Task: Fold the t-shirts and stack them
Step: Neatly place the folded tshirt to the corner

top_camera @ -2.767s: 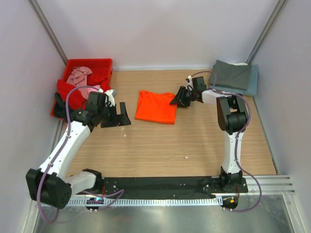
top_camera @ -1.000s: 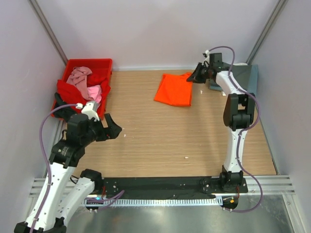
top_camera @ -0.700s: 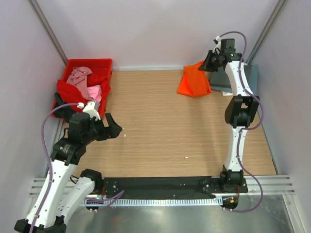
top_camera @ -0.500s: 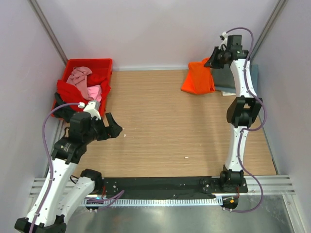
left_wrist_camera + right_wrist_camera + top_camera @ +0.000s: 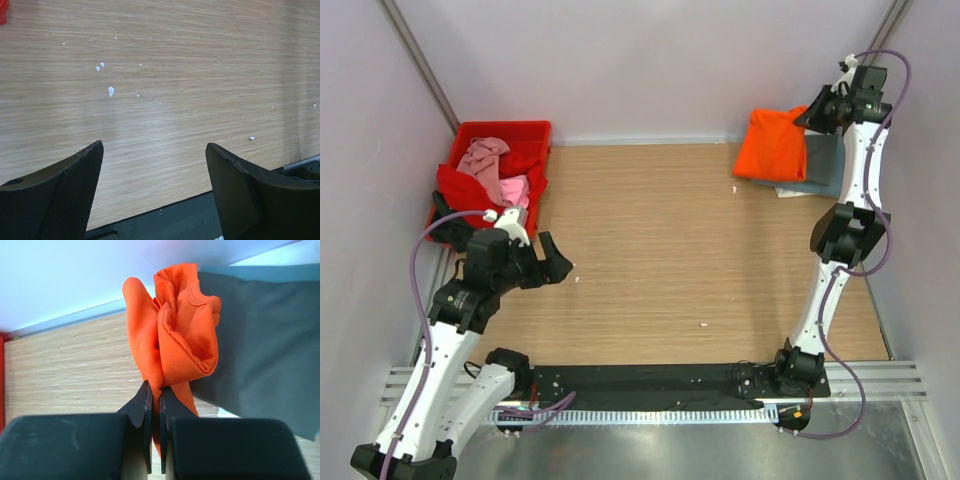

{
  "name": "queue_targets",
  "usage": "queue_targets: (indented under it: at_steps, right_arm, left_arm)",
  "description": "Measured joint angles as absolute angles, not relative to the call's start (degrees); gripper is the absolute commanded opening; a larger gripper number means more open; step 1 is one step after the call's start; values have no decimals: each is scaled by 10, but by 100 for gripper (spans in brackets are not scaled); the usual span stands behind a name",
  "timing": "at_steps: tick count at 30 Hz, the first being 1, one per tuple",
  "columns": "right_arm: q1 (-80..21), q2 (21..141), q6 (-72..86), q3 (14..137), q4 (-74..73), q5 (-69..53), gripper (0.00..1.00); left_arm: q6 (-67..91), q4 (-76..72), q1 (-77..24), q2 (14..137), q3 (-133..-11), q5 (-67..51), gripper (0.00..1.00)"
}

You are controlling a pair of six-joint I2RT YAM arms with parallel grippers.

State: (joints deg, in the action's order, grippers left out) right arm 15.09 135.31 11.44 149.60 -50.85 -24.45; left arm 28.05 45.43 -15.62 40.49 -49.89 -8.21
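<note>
Next, my right gripper should move to the right in the top view and down over the dark grey t-shirt (image 5: 823, 156) (image 5: 260, 350) before it releases, since the orange t-shirt still overhangs bare wood on the left.
A folded bright orange t-shirt (image 5: 772, 142) hangs at the back right, pinched in my right gripper (image 5: 817, 117), which is shut on its edge (image 5: 170, 360). It dangles over a folded dark grey t-shirt (image 5: 823, 156) (image 5: 260, 350) lying on a slate blue one (image 5: 804, 187). Pink (image 5: 490, 165) and red (image 5: 455, 188) t-shirts are heaped in the red crate (image 5: 505, 129) at the back left. My left gripper (image 5: 542, 262) (image 5: 154, 170) hovers open over bare wood near the table's left side, with nothing between its fingers.
Purple-grey walls close in the table on three sides, with metal posts (image 5: 415, 55) in the back corners. A black strip (image 5: 650, 380) carrying the arm bases runs along the near edge. Small white flecks (image 5: 111, 91) dot the wood (image 5: 660, 260).
My right arm has carried the orange t-shirt from the table's middle up and right, over the folded pile in the back right corner. My left arm drew back from the crate; its jaws narrowed slightly.
</note>
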Motion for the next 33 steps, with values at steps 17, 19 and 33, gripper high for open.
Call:
queue_targets:
  at_steps: [17, 19, 33]
  right_arm:
    - [202, 1359, 119, 1499, -452, -294, 1]
    - [209, 1364, 119, 1499, -451, -298, 1]
    - [250, 1393, 122, 1489, -426, -330, 1]
  left_arm:
    - [281, 452, -149, 413, -499, -87, 82]
    - [281, 452, -149, 413, -499, -87, 82]
    - [281, 449, -144, 416, -498, -90, 80]
